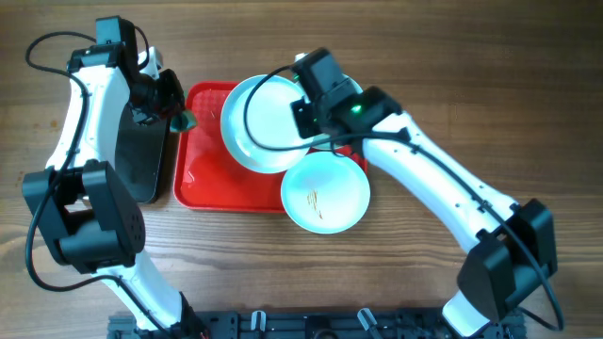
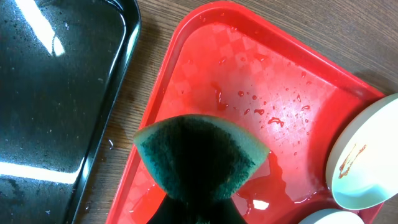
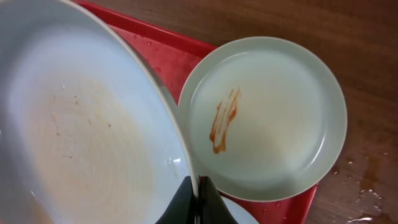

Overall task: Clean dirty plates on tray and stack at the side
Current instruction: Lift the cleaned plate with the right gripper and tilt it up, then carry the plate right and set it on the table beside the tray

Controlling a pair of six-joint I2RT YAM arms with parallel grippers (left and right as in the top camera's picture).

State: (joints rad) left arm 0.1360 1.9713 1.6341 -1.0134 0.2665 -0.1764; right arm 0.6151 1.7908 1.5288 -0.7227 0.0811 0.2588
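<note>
Next, my right gripper carries the plate to its right in the overhead view, lowers and releases it. Bare tabletop lies that way, beside the tray.
The red tray (image 1: 203, 179) lies mid-table, wet in the left wrist view (image 2: 249, 81). My right gripper (image 1: 306, 118) is shut on the rim of a plate (image 1: 259, 122) and holds it tilted above the tray's far part. In the right wrist view the jaws (image 3: 198, 199) pinch that rim, and the plate's centre (image 3: 81, 137) shows faint brownish residue. A second plate (image 1: 325, 193) with a brown smear sits at the tray's near right corner (image 3: 267, 118) (image 2: 367, 162). A sliver of a third plate (image 3: 239, 214) shows under the held one. My left gripper (image 1: 170, 104) is shut on a green sponge (image 2: 199, 155) above the tray's far left corner.
A glossy black tray (image 1: 141, 151) lies just left of the red tray, wet in the left wrist view (image 2: 50, 93). Bare wooden tabletop (image 1: 471, 75) surrounds both trays. Water drops lie on the wood right of the tray (image 3: 367, 199).
</note>
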